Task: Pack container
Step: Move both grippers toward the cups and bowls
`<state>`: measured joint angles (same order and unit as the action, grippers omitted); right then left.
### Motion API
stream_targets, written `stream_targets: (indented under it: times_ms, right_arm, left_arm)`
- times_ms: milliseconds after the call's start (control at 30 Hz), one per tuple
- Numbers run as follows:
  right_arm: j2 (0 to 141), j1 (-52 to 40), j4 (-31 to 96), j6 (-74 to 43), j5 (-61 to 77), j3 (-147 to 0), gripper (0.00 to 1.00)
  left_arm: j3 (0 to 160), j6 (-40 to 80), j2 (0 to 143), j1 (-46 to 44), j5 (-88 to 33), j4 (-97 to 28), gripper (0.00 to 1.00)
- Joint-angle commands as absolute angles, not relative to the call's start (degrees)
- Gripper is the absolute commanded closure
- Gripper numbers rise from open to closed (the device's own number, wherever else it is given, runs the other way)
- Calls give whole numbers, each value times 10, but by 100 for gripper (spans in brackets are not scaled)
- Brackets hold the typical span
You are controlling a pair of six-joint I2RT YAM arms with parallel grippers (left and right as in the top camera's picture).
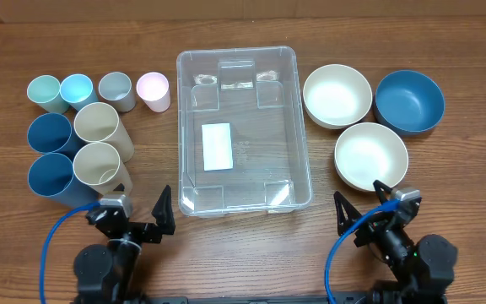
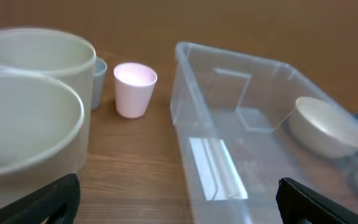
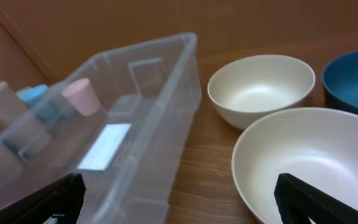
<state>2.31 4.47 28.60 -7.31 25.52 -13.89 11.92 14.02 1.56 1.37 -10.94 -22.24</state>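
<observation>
My right gripper will next rise outward, tilt down and go down with its fingers on both sides of the near cream bowl's rim on the side away from the container [image 1: 241, 127], because bare table lies beside the bowl there.
The clear plastic container [image 1: 241, 127] stands empty in the middle of the table, a white label on its base. It also shows in the left wrist view [image 2: 253, 124] and the right wrist view [image 3: 123, 118]. Left of it stand several cups: cream [image 1: 101, 127], dark blue [image 1: 51, 135], pink [image 1: 153, 91]. Right of it are two cream bowls [image 1: 337, 95] [image 1: 370, 156] and a blue bowl [image 1: 408, 102]. My left gripper [image 1: 137, 221] is open and empty at the front left. My right gripper [image 1: 369, 211] is open and empty at the front right, just before the near cream bowl [image 3: 309, 162].
Small light blue [image 1: 76, 89], pale green [image 1: 45, 93] and grey [image 1: 116, 89] cups stand in the back row at the left. Two blue cables run along the arms near the table's front edge.
</observation>
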Motion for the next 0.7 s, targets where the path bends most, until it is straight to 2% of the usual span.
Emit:
stream_targets:
  times_ms: [0,267,500,667]
  right_arm:
    - [96,45,298,-112,253,-251,0]
    - [407,45,404,-84,218,-519,0]
    - [671,48,591,-25,114,-791,0]
    - [779,53,662,-26,85,-817,0]
  left_arm:
    - [245,153,76,15,-79,-258,0]
    - [504,107,373,15,-54,-364,0]
    - [766,60,630,15,14,-542,0]
    - [816,59,713,15,19,-592,0]
